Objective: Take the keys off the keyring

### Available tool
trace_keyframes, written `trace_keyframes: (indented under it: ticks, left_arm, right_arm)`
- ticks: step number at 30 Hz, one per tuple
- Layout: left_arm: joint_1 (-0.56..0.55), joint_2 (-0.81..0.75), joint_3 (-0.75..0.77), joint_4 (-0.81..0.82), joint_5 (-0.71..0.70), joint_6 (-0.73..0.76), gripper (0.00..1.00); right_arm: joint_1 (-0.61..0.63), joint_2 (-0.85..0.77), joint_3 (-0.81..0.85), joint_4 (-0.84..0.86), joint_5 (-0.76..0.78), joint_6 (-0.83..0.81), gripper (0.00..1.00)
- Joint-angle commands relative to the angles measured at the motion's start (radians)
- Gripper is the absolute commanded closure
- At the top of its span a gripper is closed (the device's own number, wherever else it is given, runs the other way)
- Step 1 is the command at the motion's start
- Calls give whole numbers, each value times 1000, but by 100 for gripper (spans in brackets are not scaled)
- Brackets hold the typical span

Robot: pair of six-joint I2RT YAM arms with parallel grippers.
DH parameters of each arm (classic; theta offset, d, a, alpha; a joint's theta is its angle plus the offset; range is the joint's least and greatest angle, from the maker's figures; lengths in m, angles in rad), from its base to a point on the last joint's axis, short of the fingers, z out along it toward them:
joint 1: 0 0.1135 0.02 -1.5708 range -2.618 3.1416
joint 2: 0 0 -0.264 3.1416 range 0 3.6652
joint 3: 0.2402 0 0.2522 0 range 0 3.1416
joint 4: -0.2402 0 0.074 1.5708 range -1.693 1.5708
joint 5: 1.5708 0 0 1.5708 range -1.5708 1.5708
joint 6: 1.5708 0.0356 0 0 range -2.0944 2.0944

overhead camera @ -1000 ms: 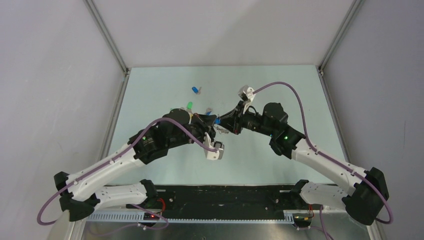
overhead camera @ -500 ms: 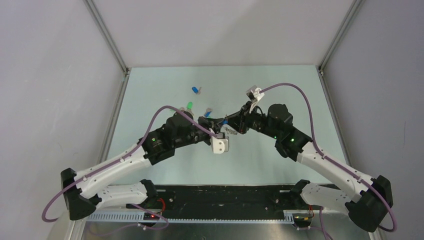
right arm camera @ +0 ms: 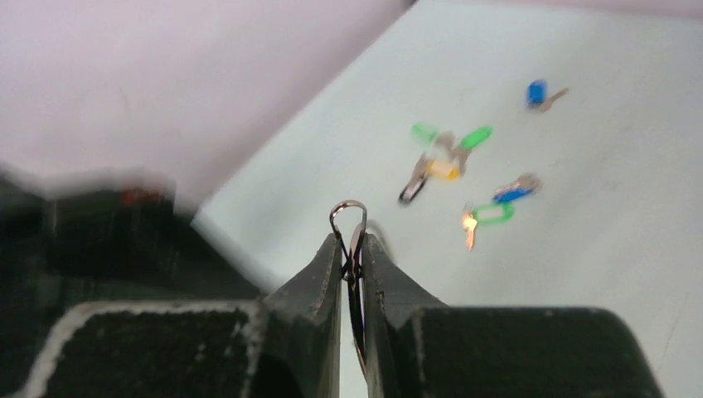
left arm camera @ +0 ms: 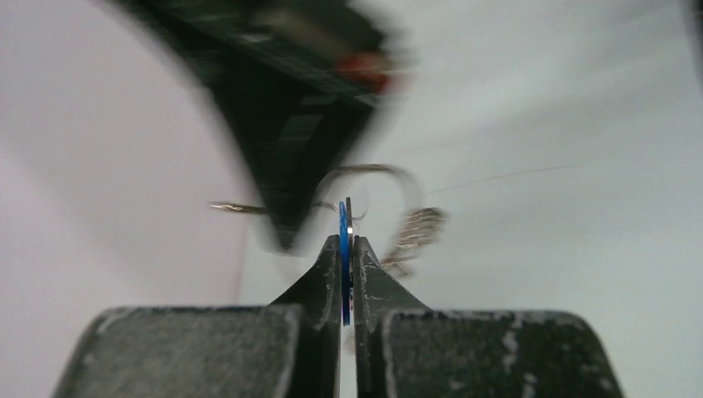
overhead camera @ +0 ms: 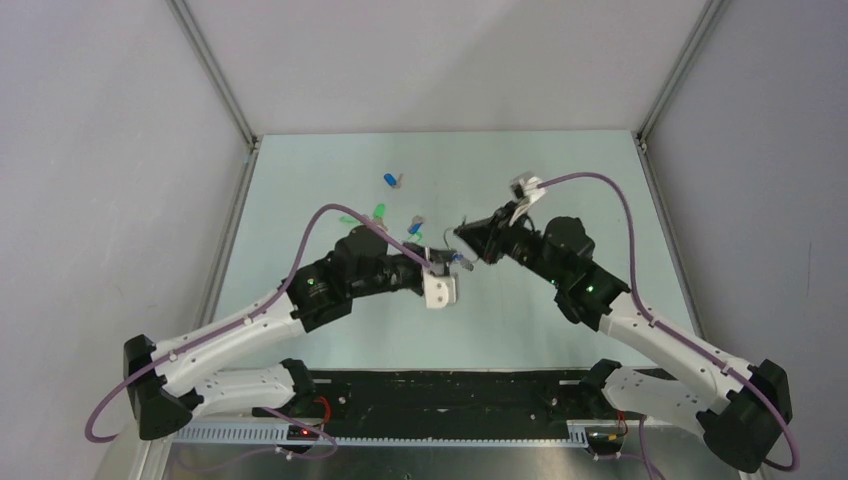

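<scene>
My left gripper moves to its left in the top view next, lowers and releases the blue-capped key, since keys already off the ring (overhead camera: 414, 229) lie below there.
My left gripper (overhead camera: 452, 262) is shut on a blue-capped key (left arm camera: 343, 240), held edge-on between the fingertips in the left wrist view. The thin silver keyring (left arm camera: 369, 172) arcs just beyond it, with a plain silver key (left arm camera: 417, 230) dangling at its right. My right gripper (overhead camera: 462, 233) is shut on the keyring (right arm camera: 351, 217), whose loop sticks up past the fingertips in the right wrist view. The two grippers are close above the table's middle, with a gap between their tips. Loose keys lie on the table: a blue-capped one (overhead camera: 391, 180), a green-capped one (overhead camera: 379, 211) and another blue one (overhead camera: 414, 226).
The pale green table (overhead camera: 330, 330) is walled by grey panels on left, right and back. In the right wrist view the loose keys form a cluster with green tags (right arm camera: 475, 137), a yellow one (right arm camera: 444, 169) and a blue key (right arm camera: 537, 93). A black rail runs along the near edge.
Both grippers have shifted right, their tips coming apart. The right arm's wrist has swung right and back; the left arm has stretched further toward the middle.
</scene>
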Motion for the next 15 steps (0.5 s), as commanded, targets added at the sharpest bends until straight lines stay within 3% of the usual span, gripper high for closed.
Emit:
trace_keyframes:
  ticks: [1, 5, 8, 13, 15]
  left_arm:
    - [-55, -25, -41, -126, 279, -46, 100]
    - [-40, -30, -49, -125, 298, -76, 100]
    - [3, -24, -31, -115, 290, -161, 100]
    - [219, 67, 34, 11, 271, -726, 100]
    - [306, 118, 24, 62, 210, -910, 95]
  right_arm:
    - [-76, -43, 36, 211, 277, 184, 100]
    - [-95, -93, 36, 180, 308, 255, 100]
    - [-105, -107, 36, 185, 285, 215, 100]
    - [-106, -130, 36, 91, 364, 78, 100]
    - [-110, -149, 36, 47, 423, 36, 100]
